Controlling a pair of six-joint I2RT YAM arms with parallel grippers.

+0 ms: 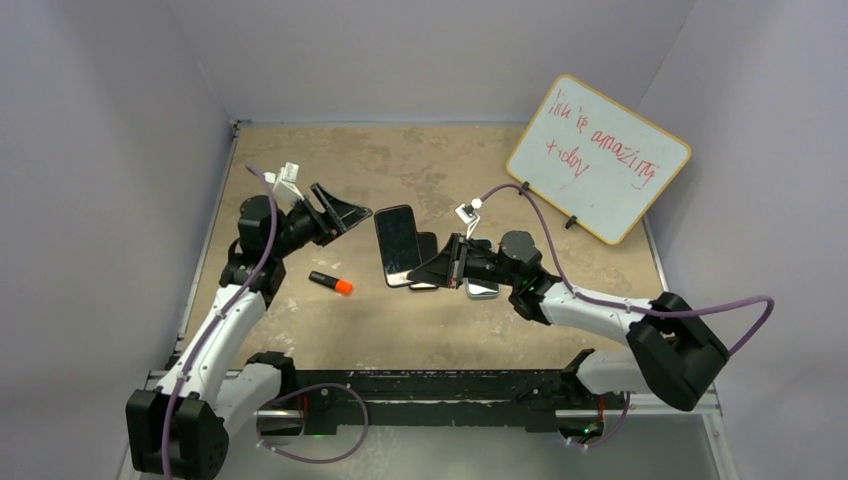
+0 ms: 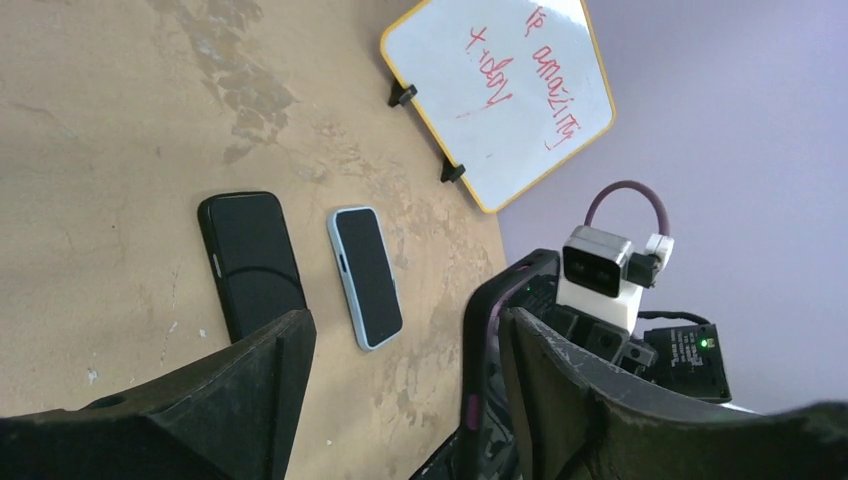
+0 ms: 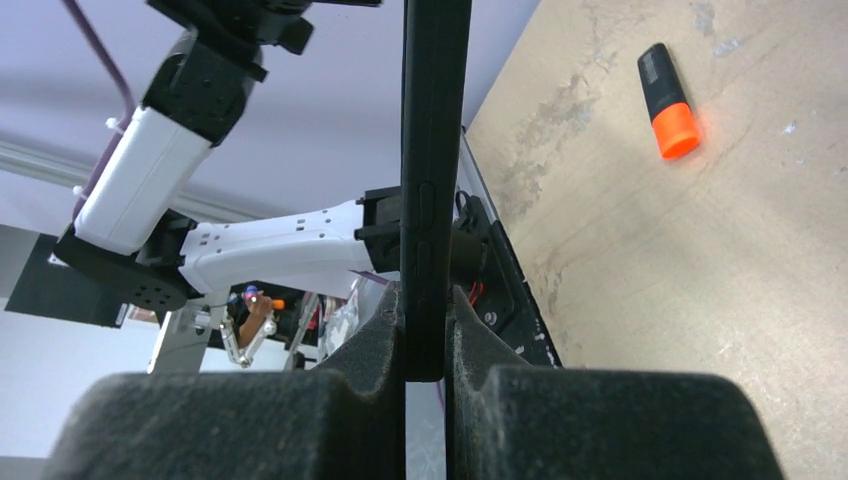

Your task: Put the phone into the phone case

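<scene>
The case in my right gripper will next go down flat onto clear tabletop by the marker, to the left in the top view, and I will release it there.
My right gripper (image 1: 440, 265) (image 3: 424, 300) is shut on the near end of a black phone case (image 1: 397, 245) (image 3: 435, 150) and holds it roughly flat, face up, above the table. In the top view a glossy dark face like a phone screen fills the case. My left gripper (image 1: 352, 212) (image 2: 405, 320) is open. The case's edge (image 2: 483, 340), with a purple button, stands just inside that gripper's right finger. Two phones lie flat on the table below: a black phone (image 2: 250, 260) (image 1: 428, 245) and a phone with a light blue rim (image 2: 365, 275) (image 1: 482, 289).
An orange-capped black marker (image 1: 331, 283) (image 3: 668, 100) lies on the table near the left arm. A whiteboard with red writing (image 1: 598, 157) (image 2: 500, 90) leans at the back right. Purple-grey walls close in the table on three sides.
</scene>
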